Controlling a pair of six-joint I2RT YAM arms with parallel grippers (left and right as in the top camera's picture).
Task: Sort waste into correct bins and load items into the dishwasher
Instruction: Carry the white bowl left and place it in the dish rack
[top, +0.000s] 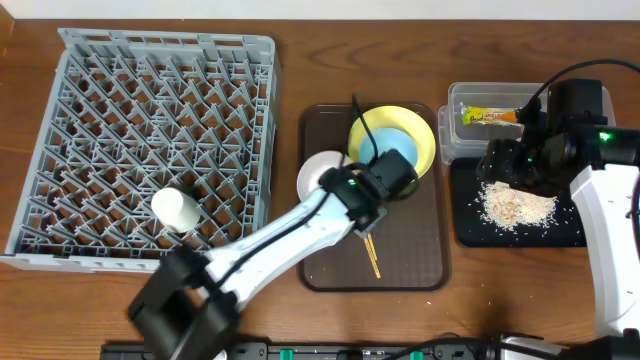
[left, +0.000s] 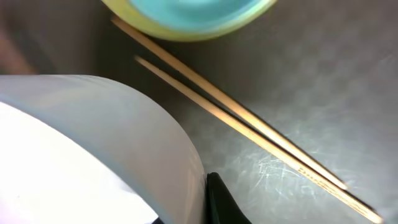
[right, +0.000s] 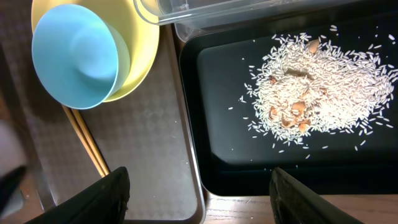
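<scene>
My left gripper swings up from the tray and across onto the rack wires beyond the white cup next. It then tilts to release the white dish, since the pegs are empty.
A brown tray (top: 415, 255) holds a yellow bowl (top: 420, 135) with a blue bowl (top: 400, 155) in it, and chopsticks; my left gripper holds a white dish (top: 318, 172) above the tray. My left gripper (top: 360, 203) is low over the tray at the white dish's right edge. In the left wrist view one black finger (left: 214, 196) presses against the wall of the white dish (left: 93, 143); the other finger is hidden behind it. The chopsticks (left: 249, 121) lie just beside it. My right gripper (right: 199, 199) is wide open and empty above the seam between the brown tray (right: 143, 124) and a black tray (right: 224, 93) of spilled rice (right: 317, 87).
A grey dish rack (top: 150, 130) stands at the left with a white cup (top: 175, 208) in its near part. A clear container (top: 455, 135) with a wrapper (top: 490, 116) sits behind the black tray (top: 470, 225). Rice (top: 515, 205) lies on it.
</scene>
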